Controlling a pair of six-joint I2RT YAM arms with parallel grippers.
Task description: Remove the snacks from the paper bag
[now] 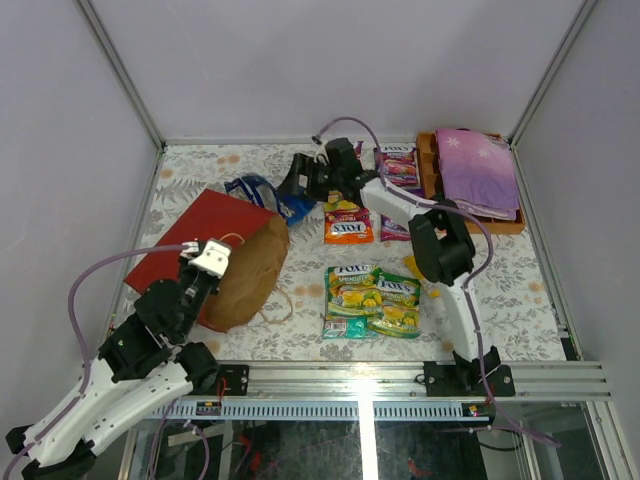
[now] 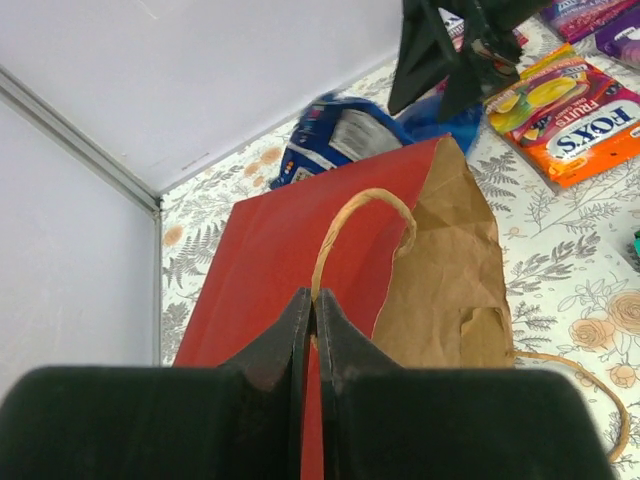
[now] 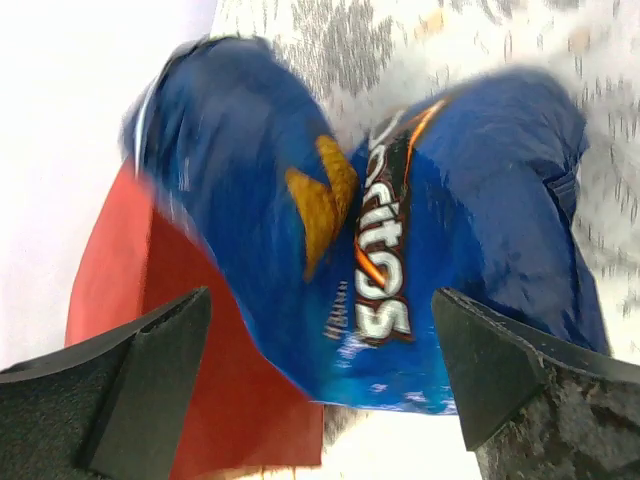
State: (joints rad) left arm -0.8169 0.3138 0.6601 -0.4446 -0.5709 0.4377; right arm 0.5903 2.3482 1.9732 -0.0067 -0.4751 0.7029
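Observation:
The right gripper draws back and down onto the loose cord handle [image 1: 289, 303] next, below it and nearer my base, since my left gripper holds the other.
The red paper bag [image 1: 195, 235] lies flat at the left, its brown inner side [image 1: 248, 275] turned toward the near edge. My left gripper [image 1: 205, 262] is shut on the bag's beige cord handle [image 2: 352, 205], and the bag shows under it in the left wrist view [image 2: 265, 255]. The blue Doritos bag [image 1: 262, 195] lies at the bag's far corner. My right gripper [image 1: 300, 178] hangs open over it, its fingers either side of the Doritos bag [image 3: 400, 250] and not touching it. An orange pouch [image 1: 348, 222], green-yellow pouches [image 1: 372, 295] and a purple pouch [image 1: 398, 165] lie on the table.
A wooden tray [image 1: 428, 165] with a folded purple cloth [image 1: 478, 170] stands at the back right. A small yellow bar [image 1: 411, 266] lies beside the right arm. White walls close in the left, back and right sides.

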